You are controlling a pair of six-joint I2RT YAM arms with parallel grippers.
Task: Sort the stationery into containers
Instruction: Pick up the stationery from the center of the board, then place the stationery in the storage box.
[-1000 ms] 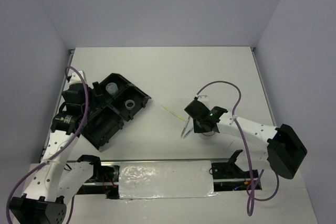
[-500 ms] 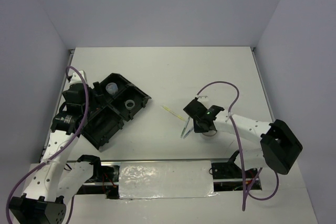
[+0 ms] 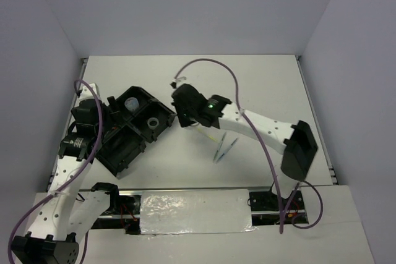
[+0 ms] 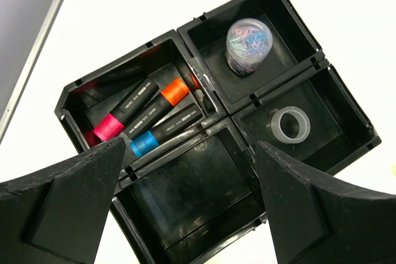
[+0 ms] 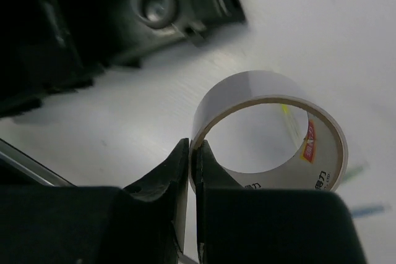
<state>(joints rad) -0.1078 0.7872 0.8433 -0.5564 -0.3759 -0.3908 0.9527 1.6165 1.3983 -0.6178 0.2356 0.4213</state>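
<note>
The compartment is below, so my right gripper will go to the left in the top view over the clear ring's compartment (image 5: 153,5), move down and let go of the roll (image 5: 272,128).
The black organiser tray (image 3: 124,148) sits at the left. In the left wrist view it (image 4: 213,122) holds pink (image 4: 127,110), orange (image 4: 158,103) and blue (image 4: 164,133) highlighters in one compartment, a translucent cup (image 4: 250,44) in another and a clear ring (image 4: 291,123) in a third. My left gripper (image 4: 190,146) hovers open over an empty compartment. My right gripper (image 5: 192,153) is shut on the wall of the beige tape roll (image 5: 272,128), held above the table just right of the tray's corner (image 5: 93,23). In the top view the right gripper (image 3: 184,115) hides the roll.
Two slim pale pens (image 3: 224,149) lie on the table near the middle front, with the thin yellow stick (image 3: 210,134) just beyond them. The stick also shows through the roll (image 5: 286,110). Walls enclose the table at back and sides.
My right arm has swung from the front right of the table to the left and back, next to the tray, carrying the tape roll. The left arm has barely moved.
</note>
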